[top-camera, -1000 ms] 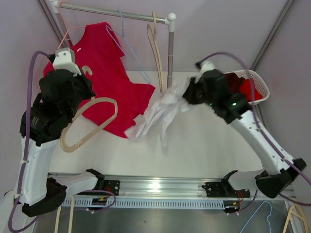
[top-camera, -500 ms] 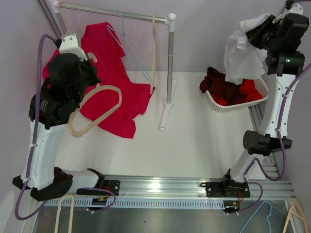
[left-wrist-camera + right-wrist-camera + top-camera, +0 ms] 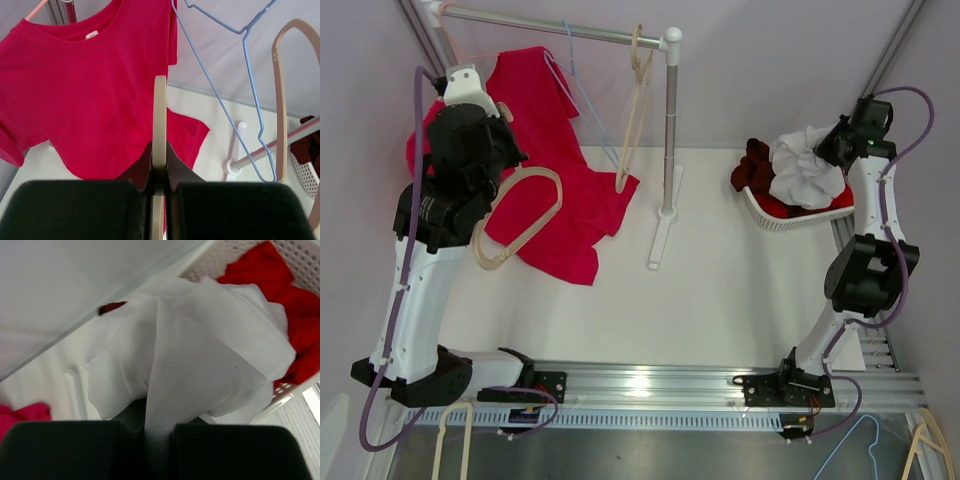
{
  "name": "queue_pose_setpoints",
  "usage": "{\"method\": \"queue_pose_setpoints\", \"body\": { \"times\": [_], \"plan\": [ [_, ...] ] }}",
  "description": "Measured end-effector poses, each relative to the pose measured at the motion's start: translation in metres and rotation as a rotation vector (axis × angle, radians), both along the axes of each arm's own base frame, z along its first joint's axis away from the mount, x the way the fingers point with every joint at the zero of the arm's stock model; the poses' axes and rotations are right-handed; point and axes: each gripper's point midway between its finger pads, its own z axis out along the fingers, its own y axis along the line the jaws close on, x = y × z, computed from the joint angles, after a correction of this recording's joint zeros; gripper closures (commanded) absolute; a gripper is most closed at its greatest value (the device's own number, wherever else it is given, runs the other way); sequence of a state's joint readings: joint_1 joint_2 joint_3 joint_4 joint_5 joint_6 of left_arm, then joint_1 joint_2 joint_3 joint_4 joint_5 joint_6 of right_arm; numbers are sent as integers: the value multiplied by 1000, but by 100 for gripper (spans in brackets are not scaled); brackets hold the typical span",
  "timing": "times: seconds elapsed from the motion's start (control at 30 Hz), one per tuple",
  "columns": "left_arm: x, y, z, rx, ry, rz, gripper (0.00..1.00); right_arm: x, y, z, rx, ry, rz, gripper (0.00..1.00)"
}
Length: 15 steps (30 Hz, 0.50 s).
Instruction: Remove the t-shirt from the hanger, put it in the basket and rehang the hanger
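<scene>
The white t-shirt [image 3: 804, 178] goes down with my right gripper toward the red clothes in the white basket next and is released there, since the bunched cloth already lies over that basket.
My right gripper [image 3: 828, 152] is shut on a white t-shirt [image 3: 804, 178], which rests bunched in the white basket [image 3: 790, 220] at the right; the shirt fills the right wrist view [image 3: 200, 360]. My left gripper [image 3: 492, 180] is shut on a bare cream hanger [image 3: 520, 215] and holds it in front of a red t-shirt [image 3: 545, 150]. In the left wrist view the hanger [image 3: 159, 115] runs straight up from between the jaws, with the red t-shirt [image 3: 85, 95] behind it.
A metal rack [image 3: 670, 130] carries the red shirt on a pink hanger, a bare blue wire hanger [image 3: 585, 95] and a bare cream hanger [image 3: 635, 110]. The basket holds red and dark red clothes [image 3: 760, 165]. More hangers lie at the near edge [image 3: 930, 445].
My right arm swung the white t-shirt from the rack up and right, then lowered it onto the basket. My left arm lifted slightly with the cream hanger.
</scene>
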<state>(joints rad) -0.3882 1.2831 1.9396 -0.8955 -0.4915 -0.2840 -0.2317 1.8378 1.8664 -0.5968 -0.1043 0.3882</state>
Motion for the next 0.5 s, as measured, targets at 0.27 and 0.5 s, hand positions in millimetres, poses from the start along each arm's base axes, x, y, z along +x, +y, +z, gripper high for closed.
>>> {"method": "queue_pose_setpoints", "body": {
  "times": [0.27, 0.5],
  "plan": [
    [5, -1, 11, -24, -49, 0, 99, 30, -48, -128, -121, 287, -134, 100],
    [12, 0, 24, -11, -102, 10, 99, 11, -77, -224, -241, 586, -226, 93]
  ]
}}
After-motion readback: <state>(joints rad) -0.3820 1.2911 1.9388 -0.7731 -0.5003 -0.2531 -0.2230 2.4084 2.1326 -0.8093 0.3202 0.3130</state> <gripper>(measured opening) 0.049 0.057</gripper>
